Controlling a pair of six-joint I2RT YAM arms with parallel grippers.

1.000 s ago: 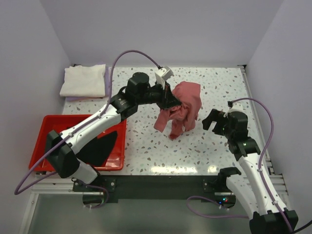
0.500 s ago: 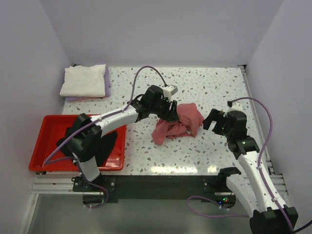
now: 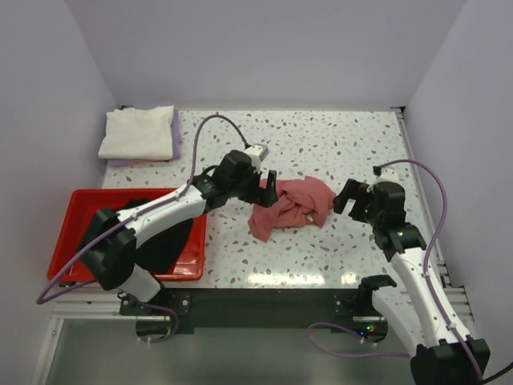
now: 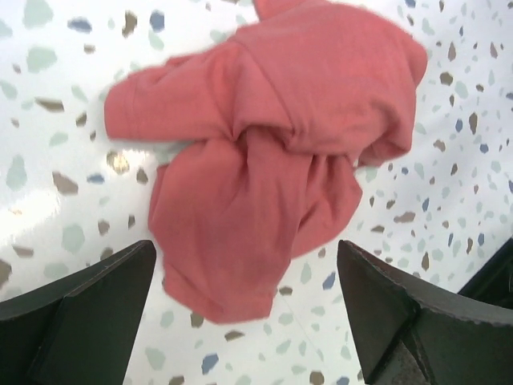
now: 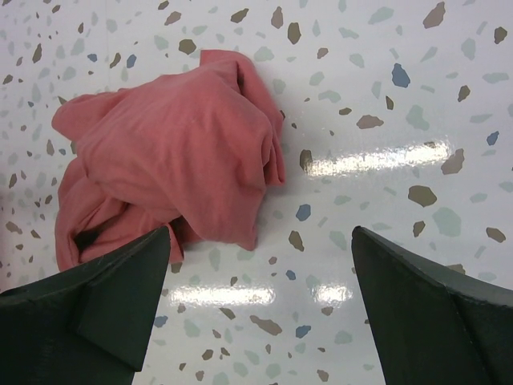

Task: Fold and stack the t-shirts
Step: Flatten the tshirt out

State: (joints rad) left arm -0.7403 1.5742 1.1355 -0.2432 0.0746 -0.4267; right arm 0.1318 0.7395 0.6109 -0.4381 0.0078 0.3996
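The left gripper moves down and back toward my base onto the near tip of the red t-shirt next, since that tip juts from the heap.
A dusty red t-shirt [image 3: 290, 206] lies crumpled in a heap on the speckled table, mid-table. My left gripper [image 3: 267, 186] hovers open just left of the heap, its jaws wide and empty; in the left wrist view the t-shirt [image 4: 264, 152] sits ahead of the gripper [image 4: 244, 265]. My right gripper [image 3: 346, 198] stands open just right of the heap, apart from it; its wrist view shows the t-shirt [image 5: 168, 152] up and left of the gripper [image 5: 260, 241]. A folded cream-white t-shirt [image 3: 138, 132] rests on a lavender one [image 3: 175, 138] at the back left.
A rigid red tray [image 3: 80, 204] sits at the front left with a black t-shirt [image 3: 164, 241] in it, partly hidden by the left arm. Walls close the table at the back and on both sides.
The left gripper brought the hanging red t-shirt down to the table, opened and let it go, then drew back left. The t-shirt now lies in a heap. The right arm stayed put.
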